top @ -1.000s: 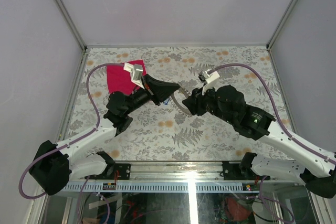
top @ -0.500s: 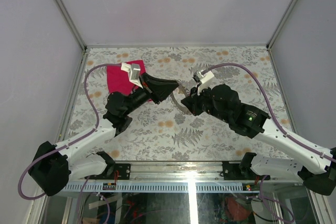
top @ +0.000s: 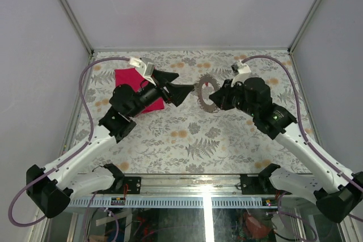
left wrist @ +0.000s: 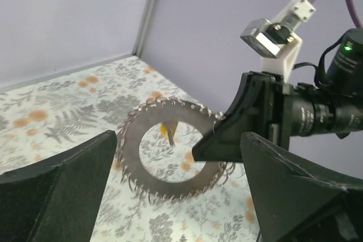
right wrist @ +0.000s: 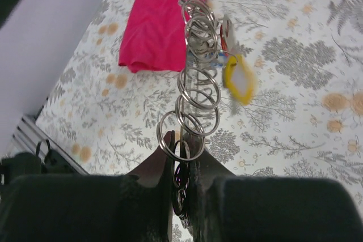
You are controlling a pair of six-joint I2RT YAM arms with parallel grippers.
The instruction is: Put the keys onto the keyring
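The yellow key is already hanging from the keyring, so the robot's right gripper should next move down and toward the right in the top view and let go of it on the tabletop.
The keyring (top: 199, 96) is a flat grey loop edged with several small split rings, held upright above the table. My right gripper (top: 216, 100) is shut on its rim; the right wrist view shows it edge-on (right wrist: 195, 77) with the jaws (right wrist: 182, 160) pinching the lower edge. A yellow key (right wrist: 238, 80) tag hangs from it, with a bit of red (right wrist: 225, 41) beside it. My left gripper (top: 186, 80) stands open just left of the loop, holding nothing. In the left wrist view the keyring (left wrist: 133, 151) and yellow key (left wrist: 168, 130) sit beyond my spread fingers (left wrist: 68, 179).
A pink-red cloth (top: 129, 80) lies on the floral table cover at the back left, also seen in the right wrist view (right wrist: 167, 15). Grey walls and metal frame posts (top: 71, 12) enclose the table. Purple cables arc over both arms.
My left gripper has opened and drawn back to the left. The right gripper has lifted the keyring and carried it back and to the right, and the grippers still face each other close together.
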